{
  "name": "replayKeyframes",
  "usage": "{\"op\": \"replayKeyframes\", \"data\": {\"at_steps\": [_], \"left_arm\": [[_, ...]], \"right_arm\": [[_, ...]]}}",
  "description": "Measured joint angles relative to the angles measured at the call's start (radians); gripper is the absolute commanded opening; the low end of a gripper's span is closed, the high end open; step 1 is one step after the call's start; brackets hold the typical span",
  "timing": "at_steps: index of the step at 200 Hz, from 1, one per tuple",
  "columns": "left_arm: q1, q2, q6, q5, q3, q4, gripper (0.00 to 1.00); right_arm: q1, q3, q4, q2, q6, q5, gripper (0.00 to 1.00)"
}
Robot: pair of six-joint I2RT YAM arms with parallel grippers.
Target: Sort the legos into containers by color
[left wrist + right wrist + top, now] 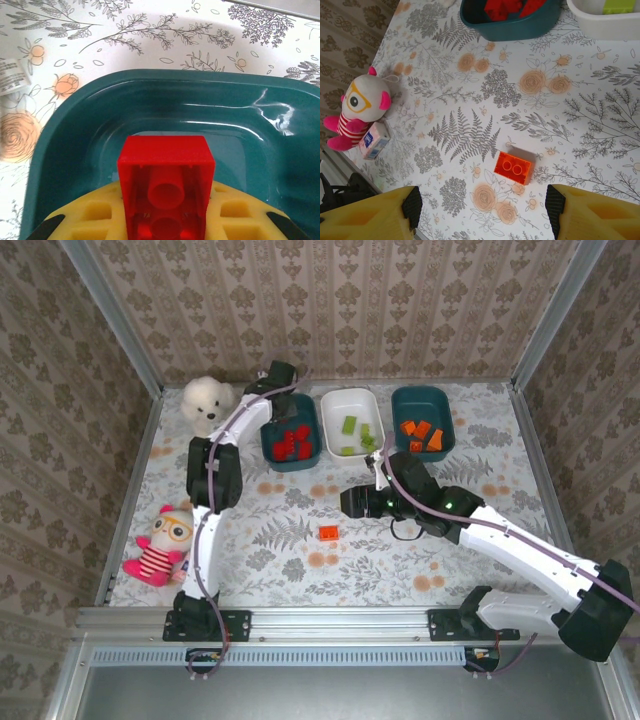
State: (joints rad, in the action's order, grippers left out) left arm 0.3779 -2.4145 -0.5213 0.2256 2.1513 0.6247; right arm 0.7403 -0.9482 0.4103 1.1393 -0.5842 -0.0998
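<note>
The near end of the dark teal container below already has red legos in it, so my left gripper will move down into it next and release the red lego.
My left gripper [165,217] is shut on a red lego [165,160], its hollow underside facing the camera, above the inside of the left dark teal container [240,125]. From above, that gripper [280,375] hangs at the far end of this container [290,466], which holds several red legos [293,442]. The white container [345,405] holds green legos [350,426]. The right teal container [425,392] holds orange legos [422,433]. One orange lego [514,167] lies flat on the table. My right gripper [482,210] hovers open above it, jaws wide apart, nothing between them.
A white plush dog [207,403] sits at the back left beside the left container. A pink-and-red doll [357,107] lies near the left edge with a small carton [374,141] against it. Wallpapered walls and metal rails [130,350] enclose the table.
</note>
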Motion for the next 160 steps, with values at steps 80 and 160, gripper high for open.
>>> {"op": "replayKeyframes", "data": {"at_steps": [80, 160], "left_arm": [[0.002, -0.059, -0.01, -0.05, 0.016, 0.018, 0.39], [0.0, -0.001, -0.036, -0.144, 0.006, 0.053, 0.69]], "right_arm": [[0.0, -0.001, 0.055, -0.032, -0.022, 0.026, 0.7], [0.112, -0.14, 0.277, 0.266, -0.002, 0.125, 0.9]]}}
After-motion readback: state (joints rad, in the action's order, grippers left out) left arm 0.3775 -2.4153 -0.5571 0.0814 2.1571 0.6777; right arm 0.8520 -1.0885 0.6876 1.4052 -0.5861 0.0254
